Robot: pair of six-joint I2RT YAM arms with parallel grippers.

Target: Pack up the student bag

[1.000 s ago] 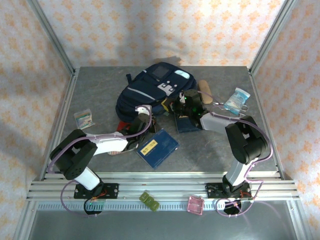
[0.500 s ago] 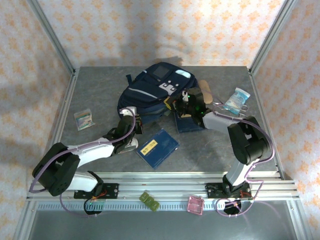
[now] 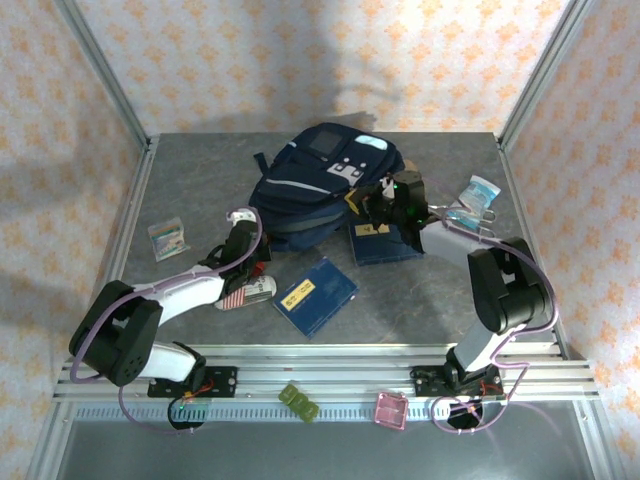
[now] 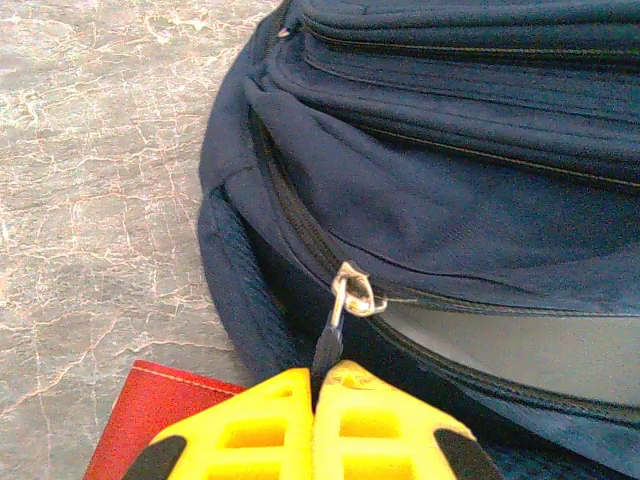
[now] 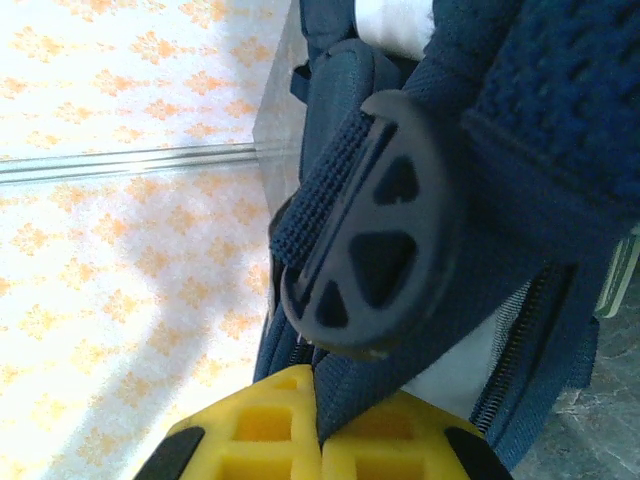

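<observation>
I will move my right gripper toward the tissue pack (image 3: 482, 191) next, which lies beyond it from the bag, and let go of the strap, as my left gripper is holding the zipper pull.
The student bag (image 3: 318, 185), a navy-blue backpack with a pale grey stripe, lies at the back middle of the table. My left gripper (image 3: 246, 222) is at its near left edge. In the left wrist view the yellow fingers (image 4: 250, 425) are shut on the dark zipper pull (image 4: 335, 345), which hangs from a silver slider (image 4: 357, 296). My right gripper (image 3: 386, 197) is at the bag's right side, shut on a navy webbing strap (image 5: 345, 395) just below a black plastic buckle (image 5: 372, 250).
A navy book with a yellow label (image 3: 315, 296) lies in the front middle and another (image 3: 380, 242) under the right arm. A red flat item (image 4: 150, 415) lies beside the bag near the left gripper. A small packet (image 3: 167, 238) sits left, a tissue pack (image 3: 476, 196) right.
My left gripper has moved left along the bag's near edge with the zipper pull in it. My right gripper moved right and farther back, and the bag shifted right with it.
</observation>
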